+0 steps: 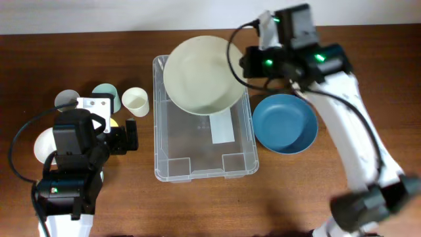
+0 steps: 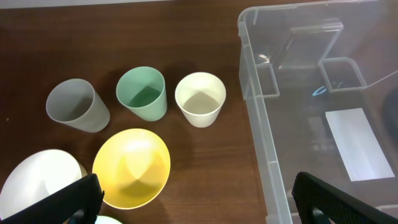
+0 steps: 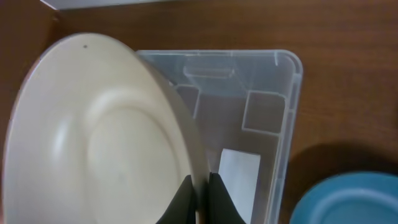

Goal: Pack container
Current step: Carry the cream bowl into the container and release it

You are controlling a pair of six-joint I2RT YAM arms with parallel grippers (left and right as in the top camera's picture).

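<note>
The robot's right gripper will move down into the container and let go of the large cream bowl's rim over the container's bottom by the white label, because that part of the bottom is empty.
The clear plastic container stands mid-table with a white label on its base. It also shows in the left wrist view and the right wrist view. My right gripper is shut on the rim of a large cream bowl and holds it tilted over the container's far end; the right wrist view shows the fingers pinching the bowl's rim. My left gripper is open and empty, left of the container, above the table.
A blue bowl sits right of the container. Left of it stand a cream cup, a green cup, a grey cup, a yellow bowl and a white bowl.
</note>
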